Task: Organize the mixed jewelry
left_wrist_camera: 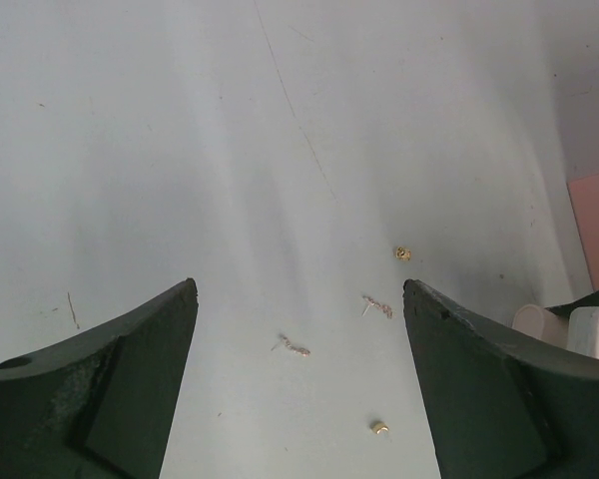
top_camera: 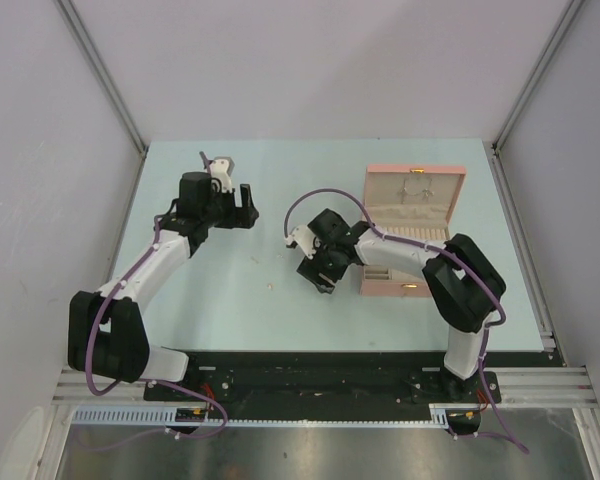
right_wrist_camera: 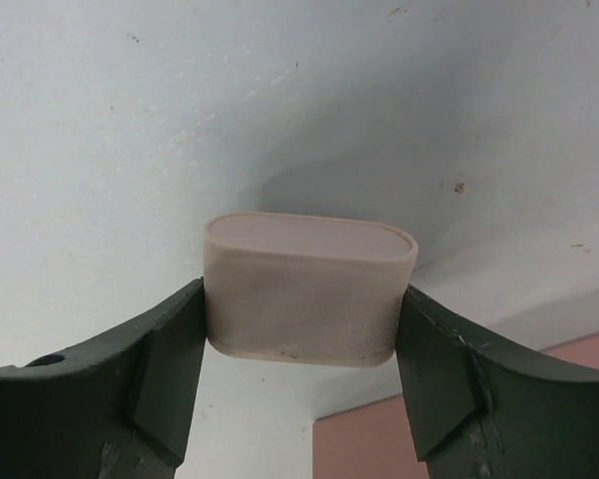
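The pink box stands open to the right of my right gripper in the top view, so I will carry the cream piece (right_wrist_camera: 309,299) over the box's far end and release.
A small cream rectangular piece (right_wrist_camera: 309,299) with rounded corners stands between the fingers of my right gripper (right_wrist_camera: 301,289), and both fingers press its short sides, so the gripper is shut on it. In the top view this gripper (top_camera: 320,272) points down at the table just left of the pink box and hides the piece. My left gripper (left_wrist_camera: 299,284) hangs open over bare table with nothing between its fingers. Beyond and between its fingers lie tiny pieces of the mixed jewelry: a gold bead (left_wrist_camera: 403,253), two thin pale earrings (left_wrist_camera: 377,306) (left_wrist_camera: 296,347), and a small gold piece (left_wrist_camera: 379,428).
The pink jewelry box (top_camera: 410,230) lies open at the right of the table, lid back, close to the right arm. Its corner (right_wrist_camera: 459,419) shows under the right gripper. The left gripper (top_camera: 242,200) is at the back left. A pale speck (top_camera: 271,287) lies between the arms.
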Robot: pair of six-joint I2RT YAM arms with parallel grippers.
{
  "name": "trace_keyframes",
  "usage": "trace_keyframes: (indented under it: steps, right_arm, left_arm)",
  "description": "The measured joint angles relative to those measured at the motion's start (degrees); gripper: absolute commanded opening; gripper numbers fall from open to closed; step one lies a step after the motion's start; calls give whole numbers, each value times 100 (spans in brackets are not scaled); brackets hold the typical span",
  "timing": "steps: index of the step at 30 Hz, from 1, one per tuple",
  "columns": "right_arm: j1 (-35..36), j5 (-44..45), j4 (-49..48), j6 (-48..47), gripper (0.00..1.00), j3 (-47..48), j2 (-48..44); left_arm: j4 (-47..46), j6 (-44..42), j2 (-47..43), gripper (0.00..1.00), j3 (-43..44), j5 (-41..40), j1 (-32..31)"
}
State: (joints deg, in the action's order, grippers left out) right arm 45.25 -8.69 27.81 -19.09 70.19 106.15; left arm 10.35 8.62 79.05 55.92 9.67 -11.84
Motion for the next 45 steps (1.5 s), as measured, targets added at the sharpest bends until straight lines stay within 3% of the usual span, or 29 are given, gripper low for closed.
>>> trace_keyframes:
  steps: [7,14,24,33,45]
  right_arm:
    - [35,208,791,-520,56,433,-376]
    - [-166,284,1683,-1436,59,872,-1408]
    - [-2009,28,2758,-2750,64,979,-2562]
    - [-3698,-332,3770,-3901,58,979,-2710]
    - [-4474,-535,4028,-5145,46,334,-2785]
  left_arm:
    - [-7,-9,0,88,0,236,31]
    - [-24,-68,4,88,0,632,35]
    - [-37,-232,107,88,0,1034,35]
    - [-39,-417,208,88,0,1169,37]
    - [-48,-520,232,88,0,1167,37]
